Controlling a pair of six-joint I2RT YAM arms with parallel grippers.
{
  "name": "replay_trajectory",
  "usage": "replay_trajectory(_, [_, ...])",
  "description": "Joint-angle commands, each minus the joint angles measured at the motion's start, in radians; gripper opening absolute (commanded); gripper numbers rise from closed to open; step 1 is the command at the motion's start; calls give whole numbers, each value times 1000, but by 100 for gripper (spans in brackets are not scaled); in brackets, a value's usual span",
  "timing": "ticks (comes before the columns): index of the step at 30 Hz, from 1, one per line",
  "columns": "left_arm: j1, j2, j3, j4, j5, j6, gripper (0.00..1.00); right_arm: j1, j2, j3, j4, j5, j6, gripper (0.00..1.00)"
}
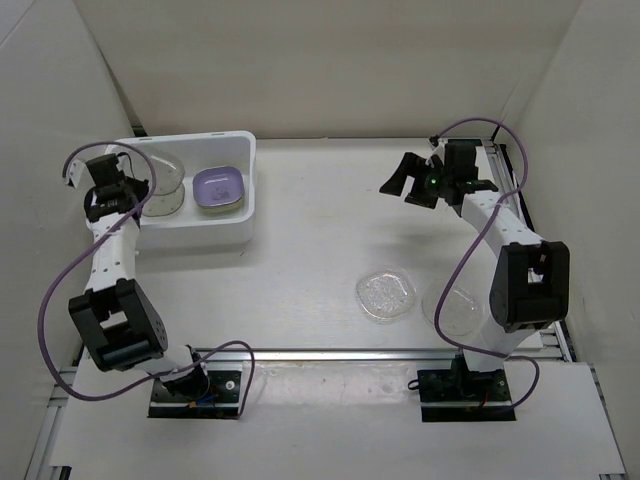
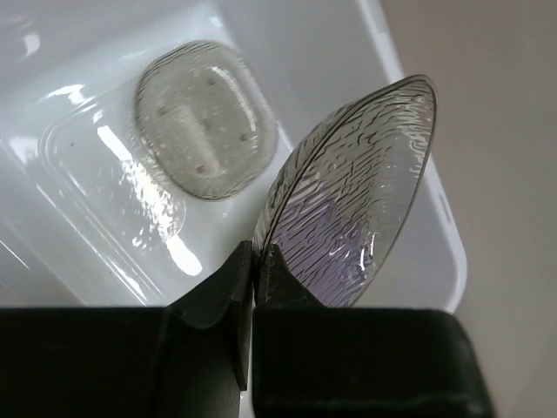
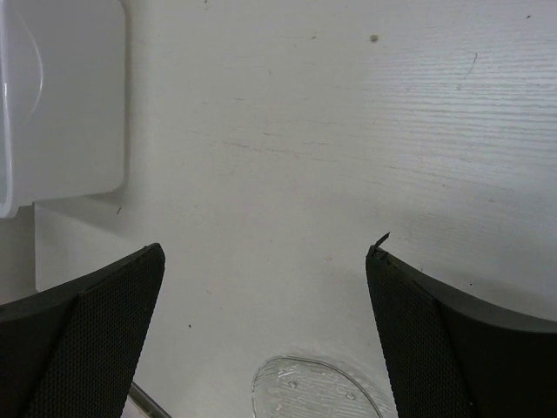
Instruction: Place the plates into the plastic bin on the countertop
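Next, my left gripper turns and comes down to release the held plate onto the greyish plate on the bottom of the bin, which lies below my gripper.
The white plastic bin (image 1: 196, 236) stands at the far left of the countertop (image 1: 320, 240). A purple plate (image 1: 220, 187) and a greyish translucent plate (image 1: 161, 206) lie in it. My left gripper (image 1: 138, 188) is shut on the rim of a round greyish translucent plate (image 1: 166, 168), held on edge over the bin's left part. In the left wrist view the held plate (image 2: 348, 209) stands tilted above the greyish plate (image 2: 204, 117) on the bin floor. My right gripper (image 1: 405, 180) is open and empty, above the countertop at the far right. Two clear plates (image 1: 386, 294) (image 1: 455, 310) lie on the near right countertop.
Metal rails (image 1: 340, 352) edge the countertop at the front. White walls close in the back and both sides. The right wrist view shows the bin's corner (image 3: 61, 104) at upper left and one clear plate (image 3: 309, 392) at the bottom edge, between the open fingers.
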Motion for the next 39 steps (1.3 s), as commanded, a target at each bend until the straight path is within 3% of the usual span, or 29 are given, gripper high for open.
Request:
replay_trajectory(1, [23,47,-31,22,-29,-209,10,-15,25,71,-15,9,18,99])
replay_trajectory(10, [35,207,-5,41,-242,-513,10,-39,1,56,-40,61,42,99])
replay_trajectory(23, [35,440,166,-63,-204,-611,10,-64,-49,10,-92,153,61,99])
replay_trajectory(26, [32,449,212,-85,-194,-588,24,-64,-58,-8,-120,165,58,99])
replay_trajectory(30, [28,425,224,-82,-187,-570,54,-64,-91,-53,-152,196,39,99])
replay_trajectory(31, [29,416,223,-82,-187,-565,68,-64,-98,-73,-163,201,30,99])
replay_trajectory(35, [26,360,223,-82,-170,-538,90,-64,-122,-117,-219,179,-19,99])
replay_trajectory(36, [31,351,224,-82,-159,-527,99,-64,-122,-131,-227,167,-31,99])
replay_trajectory(39, [11,317,245,-82,-120,-432,99,-64,-128,-199,-258,127,-50,99])
